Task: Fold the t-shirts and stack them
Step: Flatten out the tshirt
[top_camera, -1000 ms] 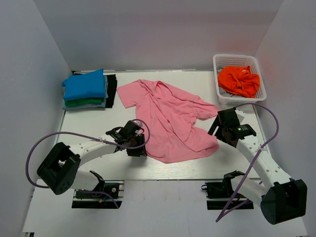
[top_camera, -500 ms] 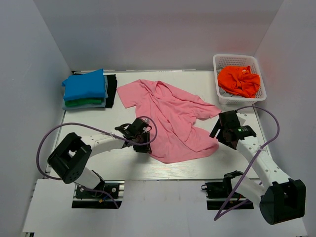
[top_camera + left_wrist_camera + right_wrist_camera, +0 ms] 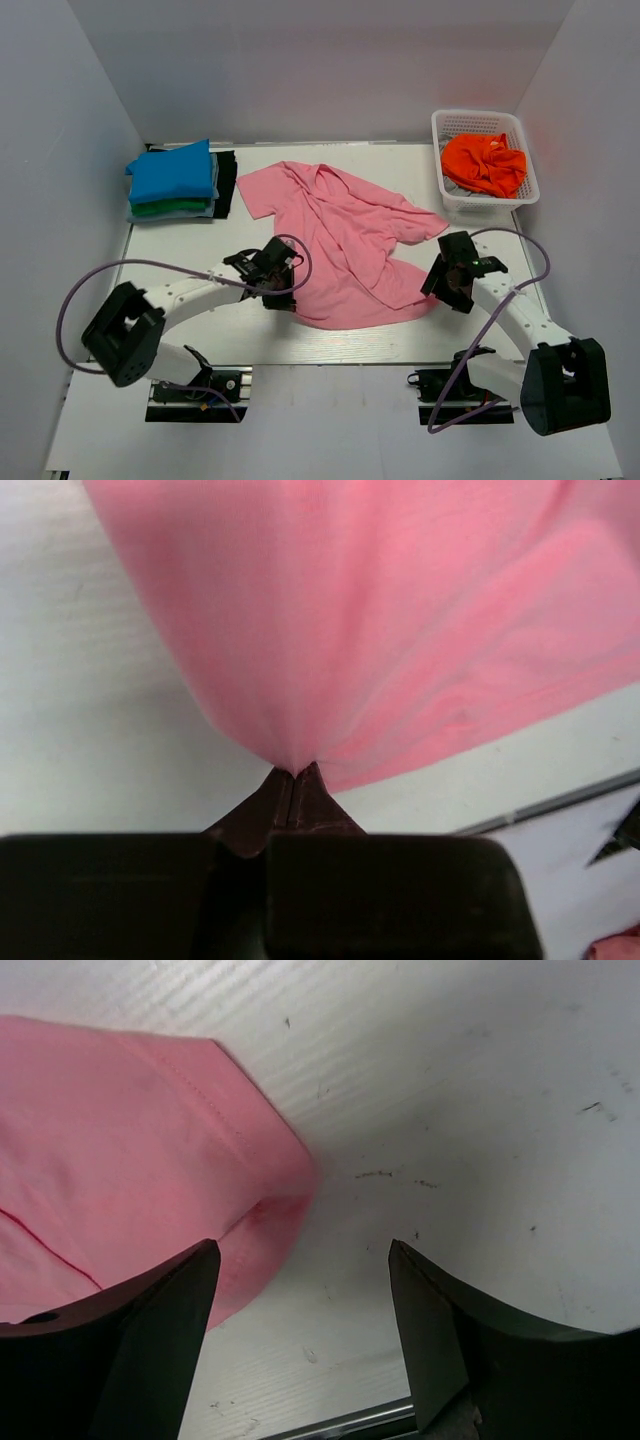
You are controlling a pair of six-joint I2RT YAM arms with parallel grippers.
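Note:
My left gripper rises next, carries the hem outward, then will release it while still well above the table, since the t-shirt still lies crooked and wrinkled and needs to be spread out.
A light pink t-shirt [image 3: 345, 240] lies crumpled and spread on the table's middle. My left gripper [image 3: 282, 293] is shut on its near-left hem; in the left wrist view the pink cloth [image 3: 380, 630] runs into the closed tips [image 3: 294, 773]. My right gripper [image 3: 444, 296] is open just above the table beside the shirt's near-right corner [image 3: 270, 1195], which lies by the left finger [image 3: 160, 1300]. A folded bright blue shirt [image 3: 172, 172] sits on a green one [image 3: 165, 209] at the far left. An orange shirt [image 3: 484, 163] lies in the basket.
A white lattice basket [image 3: 447, 185] stands at the far right corner. Dark cloth [image 3: 227, 182] lies beside the folded stack. White walls close the table on three sides. The table's front edge [image 3: 330, 362] runs just before both grippers.
My left gripper has closed on the shirt's near-left hem and risen slightly. My right gripper has moved down and toward the shirt's near-right corner.

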